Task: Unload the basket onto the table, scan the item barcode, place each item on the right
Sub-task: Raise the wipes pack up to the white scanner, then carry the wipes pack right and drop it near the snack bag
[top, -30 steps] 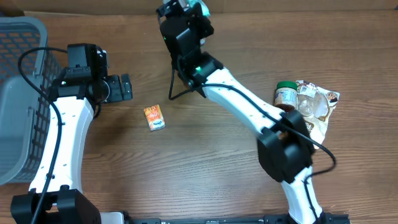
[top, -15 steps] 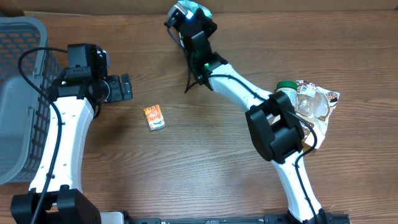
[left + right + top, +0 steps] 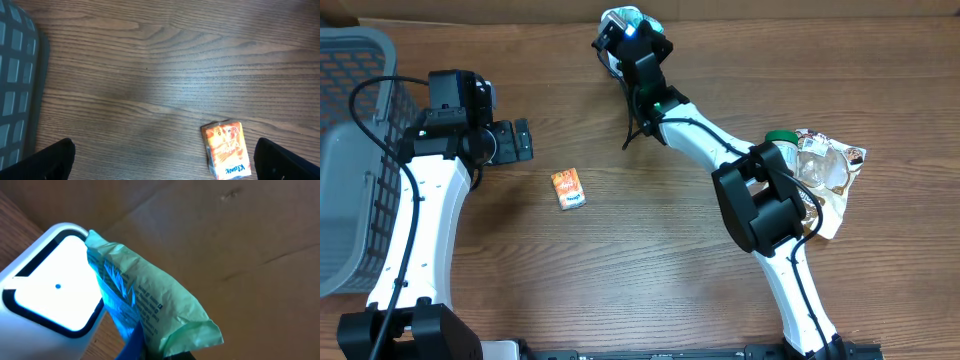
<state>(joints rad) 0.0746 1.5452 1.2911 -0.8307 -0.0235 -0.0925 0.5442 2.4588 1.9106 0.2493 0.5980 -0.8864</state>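
I should move my right gripper back and to the right in the overhead view, beside the snack bag, to release the packet (image 3: 624, 17), as the scanner already lights it.
My right gripper (image 3: 632, 38) is at the far edge of the table, shut on a crumpled pale green packet (image 3: 150, 305) with printed text. The packet (image 3: 624, 17) is held against the glowing window of a white scanner (image 3: 47, 297), which lights its lower side blue. In the right wrist view only the fingertip ends of my right gripper (image 3: 160, 352) show at the bottom edge. A small orange carton (image 3: 568, 188) lies flat on the wood. My left gripper (image 3: 525, 140) hovers open to the carton's upper left. In the left wrist view the carton (image 3: 227, 150) lies by the right finger of the left gripper (image 3: 165, 165).
A grey mesh basket (image 3: 350, 150) fills the left edge and shows in the left wrist view (image 3: 20, 75). A green-lidded jar (image 3: 780, 150) and a crinkled snack bag (image 3: 832, 168) lie at the right. A cardboard wall (image 3: 225, 230) backs the table.
The right arm swung its elbow left and shifted the packet a little right at the scanner. The left arm and the orange carton have not moved.
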